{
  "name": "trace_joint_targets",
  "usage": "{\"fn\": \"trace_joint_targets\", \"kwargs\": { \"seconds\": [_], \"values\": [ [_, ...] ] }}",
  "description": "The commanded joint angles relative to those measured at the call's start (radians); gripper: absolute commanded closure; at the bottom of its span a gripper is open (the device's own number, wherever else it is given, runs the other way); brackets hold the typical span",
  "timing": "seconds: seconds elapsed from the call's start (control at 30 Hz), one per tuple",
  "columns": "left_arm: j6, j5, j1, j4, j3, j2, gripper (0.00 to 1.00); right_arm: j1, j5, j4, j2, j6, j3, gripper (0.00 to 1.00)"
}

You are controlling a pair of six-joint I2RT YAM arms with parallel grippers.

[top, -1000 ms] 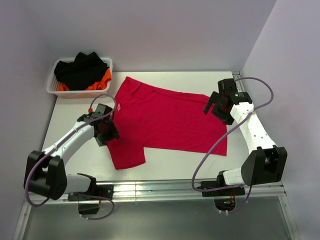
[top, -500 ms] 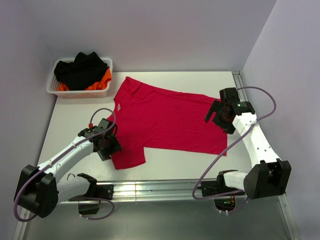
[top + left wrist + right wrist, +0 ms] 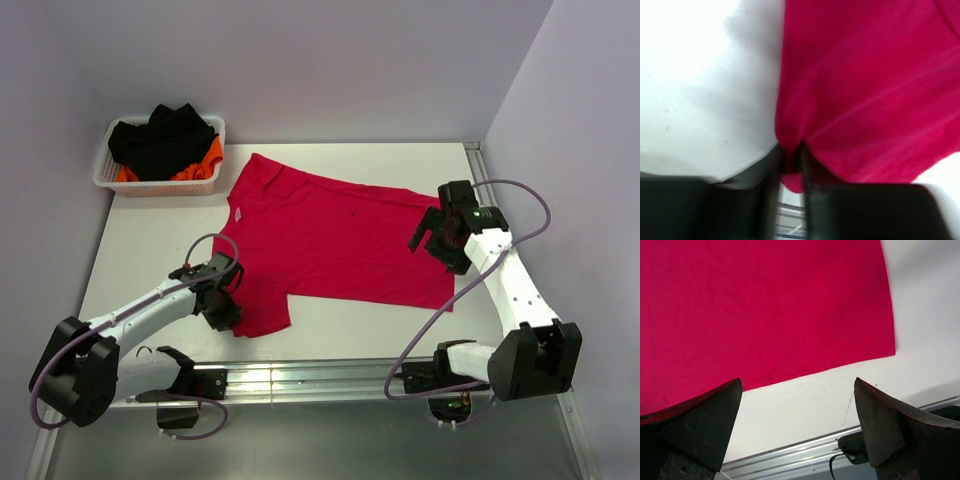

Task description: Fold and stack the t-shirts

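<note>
The shirt's near edge beside the hem corner is below my right gripper, nearer my base. My right gripper should lower and come back onto that spot.
A crimson red t-shirt [image 3: 330, 240] lies spread flat across the middle of the white table, collar toward the left. My left gripper [image 3: 222, 300] sits at the near left sleeve. In the left wrist view the gripper [image 3: 792, 162] is pinched on a fold of the sleeve's edge, with red t-shirt cloth [image 3: 865, 90] bunched between the dark fingers. My right gripper [image 3: 424, 232] hovers over the shirt's right hem. In the right wrist view this gripper [image 3: 797, 384] stands wide open, empty, above the red t-shirt [image 3: 765, 305] corner and bare table.
A white mesh basket [image 3: 105, 172] at the back left holds black and orange clothes [image 3: 165, 140]. An aluminium rail [image 3: 320, 378] runs along the near table edge. Walls close in at the back, left and right. Bare table [image 3: 150, 225] shows left of the shirt.
My left gripper slid toward the near edge along the sleeve and closed on its cloth. The right gripper shifted slightly and stayed open.
</note>
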Motion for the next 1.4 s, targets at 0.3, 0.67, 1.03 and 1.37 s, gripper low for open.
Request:
{"fn": "trace_joint_targets", "kwargs": {
  "seconds": [0.3, 0.67, 1.03, 1.37],
  "values": [
    [-0.002, -0.038, -0.023, 0.094, 0.015, 0.061, 1.0, -0.001, -0.065, -0.004, -0.048, 0.208, -0.229, 0.01],
    [0.041, -0.033, -0.025, 0.051, 0.041, -0.002, 1.0, -0.139, -0.084, 0.086, -0.034, 0.343, -0.405, 0.08],
    [0.082, -0.013, -0.022, 0.025, 0.101, 0.016, 1.0, -0.183, -0.016, 0.231, 0.023, 0.366, -0.437, 0.16],
    [0.099, -0.012, -0.023, 0.025, 0.1, 0.012, 1.0, -0.187, 0.049, 0.29, 0.072, 0.355, -0.491, 0.44]
  ]
}}
